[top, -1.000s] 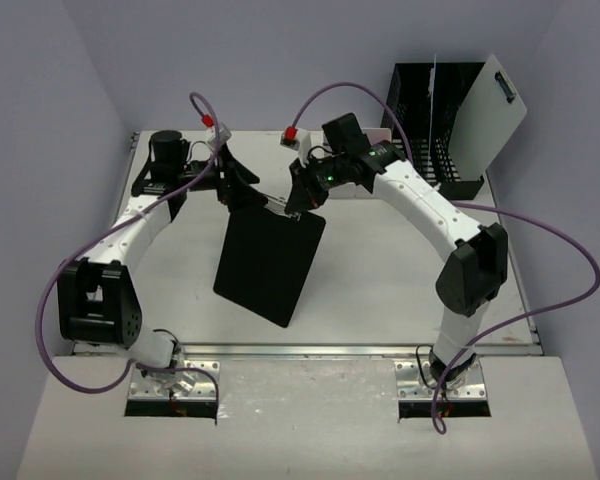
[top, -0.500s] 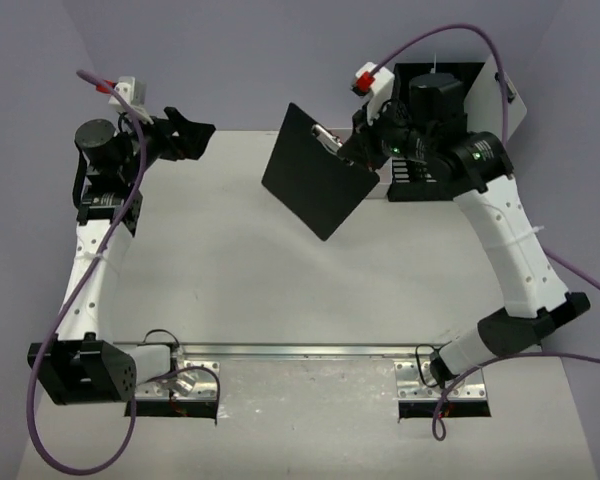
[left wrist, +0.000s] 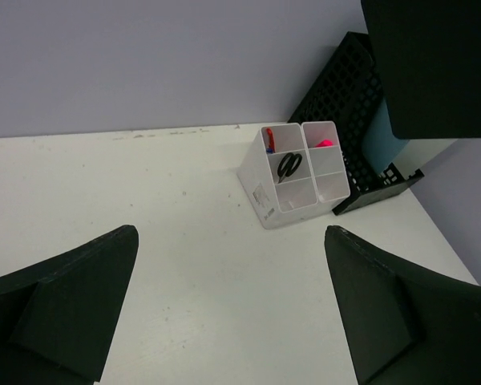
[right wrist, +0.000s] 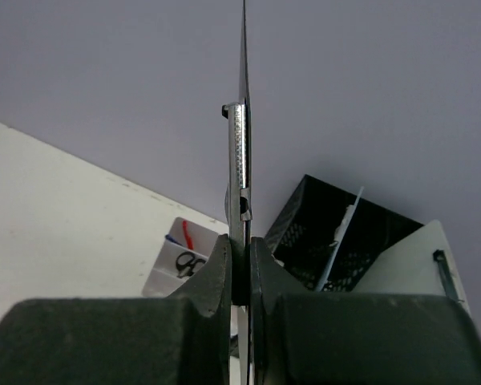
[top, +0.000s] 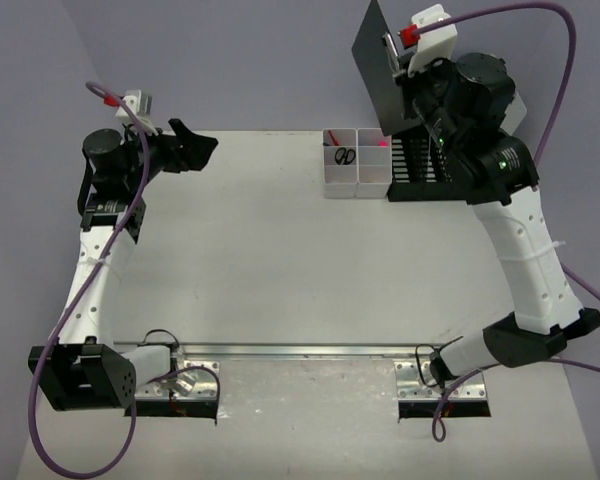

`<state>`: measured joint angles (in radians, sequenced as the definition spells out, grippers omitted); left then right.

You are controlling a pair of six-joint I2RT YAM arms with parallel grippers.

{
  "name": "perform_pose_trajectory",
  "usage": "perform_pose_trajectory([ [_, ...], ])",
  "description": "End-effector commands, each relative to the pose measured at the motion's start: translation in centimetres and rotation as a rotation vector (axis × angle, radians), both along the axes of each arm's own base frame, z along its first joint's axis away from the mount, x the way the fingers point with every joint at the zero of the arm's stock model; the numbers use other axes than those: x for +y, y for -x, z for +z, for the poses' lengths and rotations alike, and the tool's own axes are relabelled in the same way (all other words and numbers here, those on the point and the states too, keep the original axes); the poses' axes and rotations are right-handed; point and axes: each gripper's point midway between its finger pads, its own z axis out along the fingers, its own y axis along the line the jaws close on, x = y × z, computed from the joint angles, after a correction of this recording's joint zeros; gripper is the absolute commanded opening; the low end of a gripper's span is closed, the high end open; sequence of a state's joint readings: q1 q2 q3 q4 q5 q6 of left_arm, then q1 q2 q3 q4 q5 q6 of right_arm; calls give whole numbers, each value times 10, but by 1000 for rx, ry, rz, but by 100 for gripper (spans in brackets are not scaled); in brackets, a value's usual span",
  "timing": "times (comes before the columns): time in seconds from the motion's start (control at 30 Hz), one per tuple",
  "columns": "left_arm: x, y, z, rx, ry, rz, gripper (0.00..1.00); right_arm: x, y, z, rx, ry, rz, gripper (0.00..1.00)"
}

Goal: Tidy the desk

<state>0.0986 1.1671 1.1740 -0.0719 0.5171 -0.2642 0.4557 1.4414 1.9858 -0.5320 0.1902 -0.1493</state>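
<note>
I will turn my right gripper over the file rack next. Then I will lower the black clipboard into the slot beside the bins, because that slot is empty.
The desk is a large off-white tabletop with a metal rail along its near edge. My right gripper is shut on the clip end of a black clipboard and holds it upright, high above the black mesh file rack. In the right wrist view the clipboard shows edge-on between the closed fingers. My left gripper is open and empty, above the desk's far left corner. In the left wrist view its fingers stand wide apart over the bare desk, with the clipboard at the top right.
White compartment bins holding black scissors and pens stand left of the rack at the back. A white clipboard and a light blue one stand in the rack. The bins and rack also show in the left wrist view.
My right gripper has carried the black clipboard from over the middle of the desk up and right to above the rack. My left gripper has drawn back from the clipboard to the far left.
</note>
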Motion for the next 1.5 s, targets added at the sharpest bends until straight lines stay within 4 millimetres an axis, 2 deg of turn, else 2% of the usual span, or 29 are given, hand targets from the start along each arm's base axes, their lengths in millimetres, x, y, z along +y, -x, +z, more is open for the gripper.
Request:
perform_pose_trajectory([
  [0.0,-3,3,6,-22,17,-10,100,-29,-19,39,-157,15,-181,1],
  [0.33,-5,4,-1,-22,17,-18,100,-80,-54,25,-162,57,-357,1],
  [0.5,-5,3,-8,-5,20,-21,100,-101,-70,6,-101,41,-385,1],
  [0.57,-6,2,-9,-3,19,-25,100,-103,-79,-3,-65,25,-376,1],
  [0.63,-6,1,-11,1,17,-27,100,-112,-85,-3,-53,13,-390,1],
  [0.67,-5,1,-11,3,16,-27,100,-115,-89,-11,-23,7,-390,1],
  [0.83,-6,-1,-15,6,10,-33,100,-151,-107,-33,20,31,-457,1],
  [0.87,-6,-2,-10,-22,6,-35,100,-164,-108,-36,22,34,-481,1],
  [1.0,-7,-5,-16,-8,12,-46,100,-188,-105,-41,23,57,-504,1],
  [1.1,-8,-7,-18,-2,18,-51,100,-198,-99,-31,-23,92,-511,1],
  [1.13,-8,-8,-18,-1,21,-53,100,-210,-95,-28,-36,96,-534,1],
  [1.17,-9,-9,-19,4,26,-56,100,-214,-93,-25,-48,101,-538,1],
  [1.3,-11,-11,-22,15,37,-67,100,-206,-86,-14,-74,87,-496,1],
  [1.43,-11,-12,-24,22,39,-67,100,-190,-91,-23,-13,39,-413,1],
  [1.47,-10,-12,-24,23,38,-67,100,-187,-100,-34,25,29,-394,1],
])
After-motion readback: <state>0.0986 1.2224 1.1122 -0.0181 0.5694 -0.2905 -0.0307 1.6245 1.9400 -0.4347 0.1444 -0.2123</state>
